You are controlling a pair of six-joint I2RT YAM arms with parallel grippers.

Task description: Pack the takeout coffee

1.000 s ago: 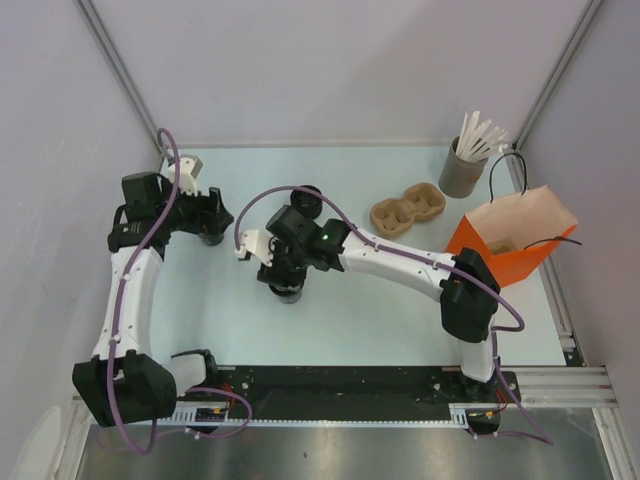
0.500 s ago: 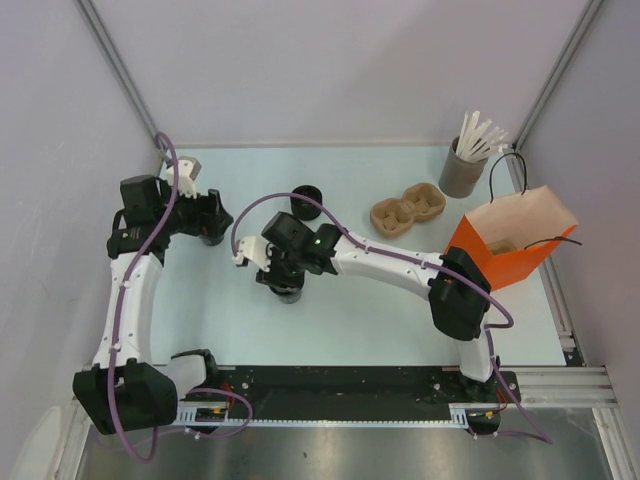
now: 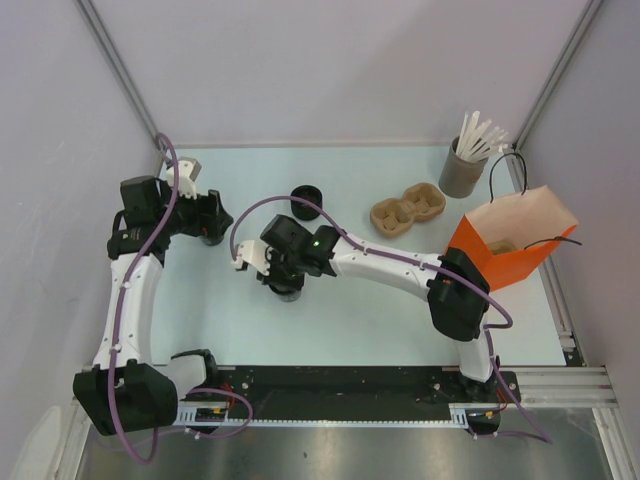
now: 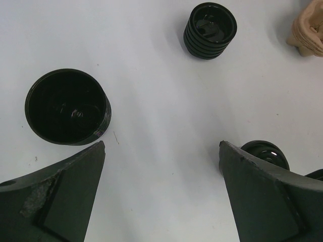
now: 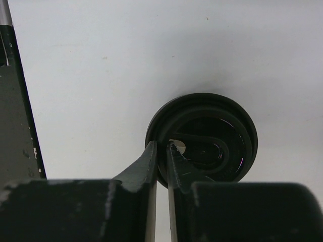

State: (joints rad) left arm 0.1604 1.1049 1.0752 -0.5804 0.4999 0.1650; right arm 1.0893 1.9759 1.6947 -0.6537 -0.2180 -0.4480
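Note:
My right gripper carries the coffee [image 3: 288, 291] right in the top view next, onto bare tabletop beside the orange bag, and releases the coffee's lid there.
The takeout coffee [image 3: 288, 291], a small black cup with a round black lid [image 5: 212, 135], stands on the table left of centre. My right gripper [image 3: 283, 270] is over it. In the right wrist view the right gripper [image 5: 161, 147] is pinched shut on the near-left rim of the lid. The orange bag [image 3: 510, 248] stands open at the right edge. My left gripper [image 3: 212, 222] is open and empty at the left, and in the left wrist view it [image 4: 161, 147] hangs over bare table. The coffee [image 4: 266, 153] shows past its right finger.
An all-black lidless cup [image 4: 65, 107] stands by the left gripper's left finger. A second ribbed black cup [image 3: 306, 198] stands behind the coffee. A brown two-cup carrier [image 3: 407, 212] and a grey tub of white sticks [image 3: 463, 170] are at the back right.
My right arm has shifted slightly left over the coffee, uncovering the ribbed black cup behind it. The left arm has barely moved.

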